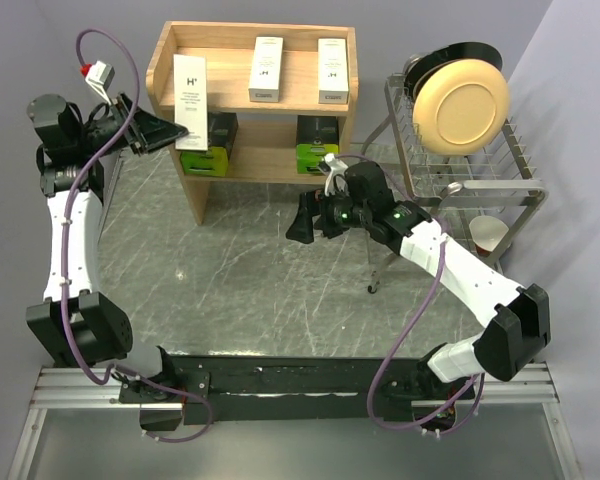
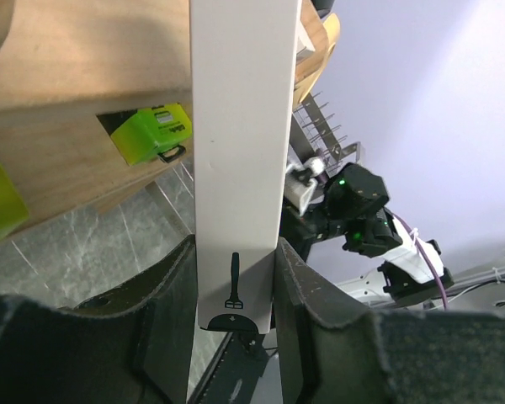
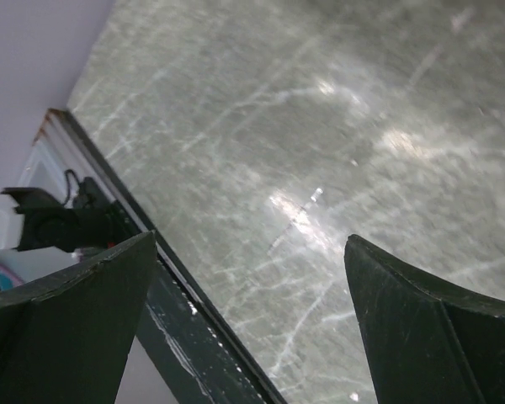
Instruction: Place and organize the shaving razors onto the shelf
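Note:
My left gripper should next move back and down to release the box on the bare near part of the marble table, since that part is below the gripper and nearer my base.
The wooden shelf (image 1: 310,80) stands at the back. Two slim white razor boxes (image 1: 266,68) (image 1: 332,70) lie on its top tier. Two black-and-lime packs (image 1: 213,145) (image 1: 316,143) sit on its lower tier. My left gripper (image 1: 160,130) is shut on a third slim white box (image 1: 190,102), held by the shelf's left end. In the left wrist view that box (image 2: 240,151) runs up between my fingers (image 2: 307,311), with the shelf (image 2: 76,59) and a lime pack (image 2: 154,132) behind. My right gripper (image 1: 302,222) is open and empty over the marble table (image 3: 320,126).
A wire dish rack (image 1: 475,170) with a cream plate (image 1: 460,105) stands right of the shelf. A paper cup (image 1: 488,236) sits by the rack's front corner. The table's dark near edge (image 3: 185,337) shows in the right wrist view.

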Robot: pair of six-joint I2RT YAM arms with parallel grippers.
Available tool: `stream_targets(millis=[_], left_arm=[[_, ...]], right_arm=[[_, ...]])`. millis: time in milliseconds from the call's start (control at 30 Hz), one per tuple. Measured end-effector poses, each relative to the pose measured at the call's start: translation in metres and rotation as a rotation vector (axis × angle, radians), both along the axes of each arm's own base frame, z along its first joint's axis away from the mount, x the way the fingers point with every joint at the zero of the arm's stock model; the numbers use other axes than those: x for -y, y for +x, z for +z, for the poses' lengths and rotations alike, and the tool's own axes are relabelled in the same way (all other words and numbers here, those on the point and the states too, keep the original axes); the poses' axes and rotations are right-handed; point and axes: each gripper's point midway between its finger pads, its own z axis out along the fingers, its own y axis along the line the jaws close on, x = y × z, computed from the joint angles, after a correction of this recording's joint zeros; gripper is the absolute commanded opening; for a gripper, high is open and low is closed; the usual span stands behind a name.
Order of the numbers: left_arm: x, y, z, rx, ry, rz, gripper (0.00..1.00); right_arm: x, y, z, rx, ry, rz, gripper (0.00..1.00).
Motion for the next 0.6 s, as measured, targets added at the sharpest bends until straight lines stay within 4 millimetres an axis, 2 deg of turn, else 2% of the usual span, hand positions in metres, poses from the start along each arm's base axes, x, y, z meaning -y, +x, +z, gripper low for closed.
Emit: stream_targets(millis=[67, 167, 200, 333, 433, 600], left_arm=[[0.001, -0.002, -0.005, -0.024, -0.011, -0.002, 0.33], [0.002, -0.006, -0.006, -0.018, -0.006, -0.022, 0.32], [0.003, -0.01, -0.006, -0.01, 0.0, -0.041, 0.31], [0.01, -0.034, -0.005, 0.038, 0.033, -0.135, 0.32], [0.014, -0.053, -0.01, 0.068, 0.044, -0.171, 0.35], [0.021, -0.08, -0.047, 0.043, 0.033, -0.21, 0.34]], right_arm=[[-0.008, -0.001, 0.016, 0.033, 0.028, 0.028, 1.0], [-0.02, -0.002, 0.05, 0.119, 0.081, 0.08, 1.0], [-0.025, -0.002, 0.065, 0.159, 0.102, 0.1, 1.0], [-0.033, -0.005, 0.101, 0.281, 0.157, 0.164, 1.0], [-0.032, -0.01, 0.107, 0.326, 0.158, 0.196, 1.0], [-0.025, -0.021, 0.096, 0.346, 0.136, 0.229, 1.0]])
